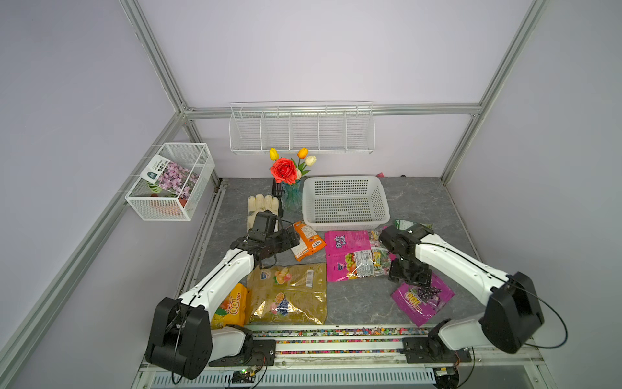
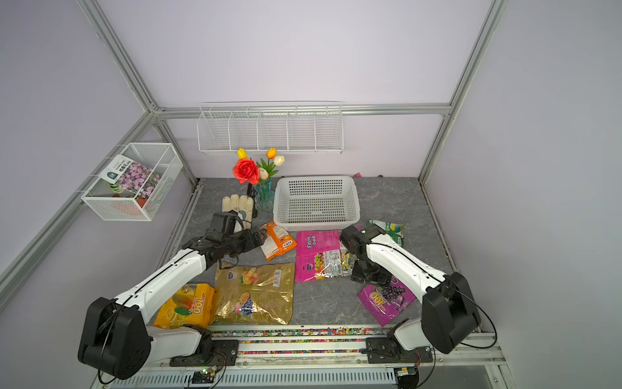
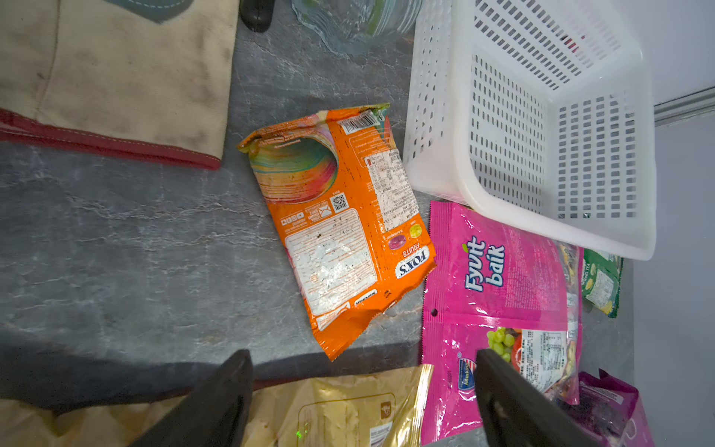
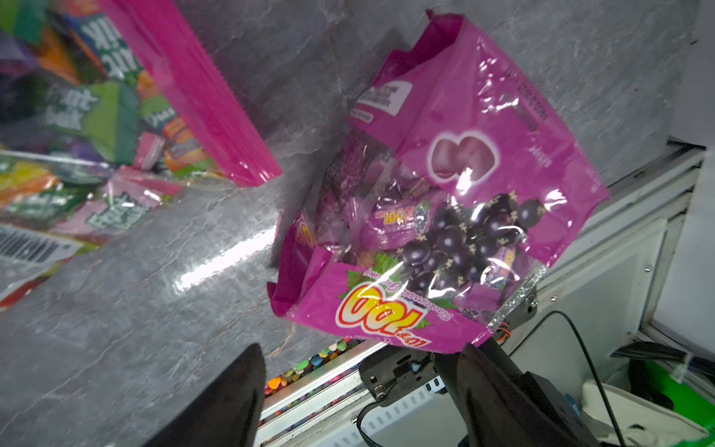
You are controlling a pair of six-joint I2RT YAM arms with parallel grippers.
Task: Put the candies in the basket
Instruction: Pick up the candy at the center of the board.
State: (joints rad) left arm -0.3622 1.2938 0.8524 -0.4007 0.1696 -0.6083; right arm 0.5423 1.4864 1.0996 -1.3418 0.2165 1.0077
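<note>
My right gripper is to move down next onto the purple bag's side edge [image 1: 400, 289] [image 4: 322, 247] that faces the magenta bag, because the bare tabletop along that edge leaves room for a finger.
The white perforated basket [image 1: 346, 225] [image 2: 316, 225] [image 3: 464, 154] stands empty at the back of the table. In front of it lie the candies: an orange bag [image 1: 308, 240] [image 3: 348, 232], a magenta bag [image 1: 350, 252] [image 3: 503, 278], a gold bag [image 1: 289, 293], a yellow-orange bag [image 1: 232, 306], a purple bag [image 1: 422, 299] [image 4: 445, 193] and a green bag [image 1: 405, 225]. My left gripper [image 1: 292, 235] [image 3: 361, 354] is open beside the orange bag's near left edge, holding nothing. My right gripper [image 1: 415, 281] [image 4: 361, 348] hangs open above the purple bag's far end, holding nothing.
A cream glove [image 1: 264, 208] and a glass vase of flowers [image 1: 291, 198] sit left of the basket. A wire cube basket [image 1: 171, 182] hangs on the left wall, a long wire rack [image 1: 301, 129] on the back wall. A bead-filled rail [image 1: 336, 331] lines the front edge.
</note>
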